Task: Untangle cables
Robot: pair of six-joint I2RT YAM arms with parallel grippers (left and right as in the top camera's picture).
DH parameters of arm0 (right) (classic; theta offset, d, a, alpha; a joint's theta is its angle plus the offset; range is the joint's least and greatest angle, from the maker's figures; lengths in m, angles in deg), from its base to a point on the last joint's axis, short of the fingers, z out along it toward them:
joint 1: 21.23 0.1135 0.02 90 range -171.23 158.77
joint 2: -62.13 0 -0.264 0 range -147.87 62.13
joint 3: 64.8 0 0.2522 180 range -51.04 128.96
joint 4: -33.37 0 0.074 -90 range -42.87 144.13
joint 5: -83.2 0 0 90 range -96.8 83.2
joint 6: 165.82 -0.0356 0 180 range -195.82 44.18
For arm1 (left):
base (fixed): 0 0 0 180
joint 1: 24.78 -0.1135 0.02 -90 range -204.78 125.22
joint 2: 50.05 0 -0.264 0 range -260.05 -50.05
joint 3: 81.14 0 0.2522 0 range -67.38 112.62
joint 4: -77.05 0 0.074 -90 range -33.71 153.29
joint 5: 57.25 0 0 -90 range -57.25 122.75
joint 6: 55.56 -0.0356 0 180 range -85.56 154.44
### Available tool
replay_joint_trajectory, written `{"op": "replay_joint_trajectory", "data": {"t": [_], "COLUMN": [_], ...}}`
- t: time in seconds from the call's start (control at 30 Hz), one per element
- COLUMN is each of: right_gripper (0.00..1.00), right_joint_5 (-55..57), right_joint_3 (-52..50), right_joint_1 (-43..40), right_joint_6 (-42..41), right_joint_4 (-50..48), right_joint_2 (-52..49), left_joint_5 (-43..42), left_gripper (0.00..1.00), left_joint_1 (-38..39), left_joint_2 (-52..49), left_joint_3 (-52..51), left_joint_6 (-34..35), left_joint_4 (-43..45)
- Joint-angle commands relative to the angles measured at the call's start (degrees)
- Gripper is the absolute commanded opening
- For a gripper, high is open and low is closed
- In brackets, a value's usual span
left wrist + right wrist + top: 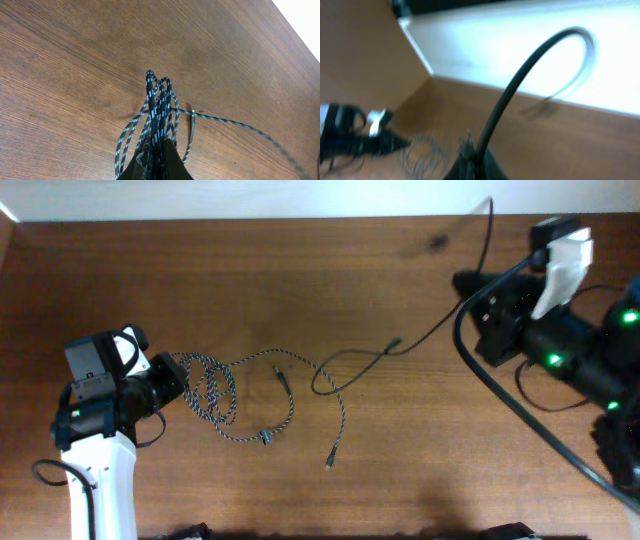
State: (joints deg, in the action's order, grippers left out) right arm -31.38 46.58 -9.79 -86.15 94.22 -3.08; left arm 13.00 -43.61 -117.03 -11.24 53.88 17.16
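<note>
The robot's right gripper will sweep over the tabletop toward the right in the overhead view, pulling the thin black cord (430,330) clear of the speckled coils before it lets the cord go.
A black-and-white speckled braided cord (212,387) lies in loose coils on the wooden table, its plug (265,438) toward the front. My left gripper (178,375) is shut on the left end of those coils. In the left wrist view the bunched strands (159,105) rise straight out of the shut jaws (157,162). A thin black cord (430,330) runs from a plug (329,464) through a loop up to my right gripper (463,281), which is shut on it. In the blurred right wrist view that cord (520,85) arcs up from the jaws (477,162).
A thick black robot wire (510,400) sweeps across the right side of the table below the right arm. The white wall (300,198) borders the table's far edge. The left arm (350,135) shows at the left of the right wrist view.
</note>
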Motion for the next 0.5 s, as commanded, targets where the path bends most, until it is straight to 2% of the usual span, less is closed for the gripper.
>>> {"op": "replay_joint_trajectory", "data": {"t": [0.0,0.03,0.1,0.13,0.17,0.2,0.27,0.33,0.37,0.4,0.47], "right_gripper": [0.04,0.04,0.04,0.04,0.04,0.04,0.04,0.04,0.04,0.04,0.04], "right_joint_5": [24.0,39.8,53.9,56.3,56.5,52.1,48.5,48.5,48.5,48.7,55.2], "right_joint_3": [13.1,19.9,23.6,23.6,23.6,23.6,23.6,23.6,23.6,23.6,24.1], "right_joint_1": [-0.3,-0.3,-0.3,-0.3,-0.3,-0.3,-0.3,-0.3,-0.3,-0.3,-2.0], "right_joint_6": [1.9,1.9,-2.5,-4.2,-6.3,-6.7,-6.7,-6.7,-5.8,-1.0,1.2], "right_joint_4": [10.1,17.9,22.0,22.4,23.1,23.5,26.8,27.1,25.4,20.8,10.5], "right_joint_2": [-5.0,-8.7,-11.3,-11.5,-11.8,-12.5,-14.7,-16.3,-16.7,-17.0,-17.3], "left_joint_5": [1.3,3.4,10.2,15.3,21.0,24.4,23.6,21.9,21.8,20.9,19.9], "left_gripper": [0.00,0.00,0.00,0.00,0.00,0.00,0.00,0.00,0.00,0.00,0.00], "left_joint_1": [-0.3,-0.3,-0.3,-0.3,-0.3,-0.3,-0.3,-0.3,-0.3,-0.3,-0.3], "left_joint_2": [0.2,0.2,0.2,0.2,0.2,0.2,0.2,0.2,0.2,0.2,0.2], "left_joint_3": [-0.1,-0.2,-0.8,-0.9,-0.9,-0.9,-0.9,-0.9,-0.9,-0.9,-0.9], "left_joint_6": [-0.9,-0.9,-0.9,0.3,4.9,9.2,13.5,13.6,13.6,13.6,13.6], "left_joint_4": [-0.1,-0.1,-0.1,-0.9,-1.8,-2.2,-1.7,-1.3,-1.4,-1.5,-1.5]}}
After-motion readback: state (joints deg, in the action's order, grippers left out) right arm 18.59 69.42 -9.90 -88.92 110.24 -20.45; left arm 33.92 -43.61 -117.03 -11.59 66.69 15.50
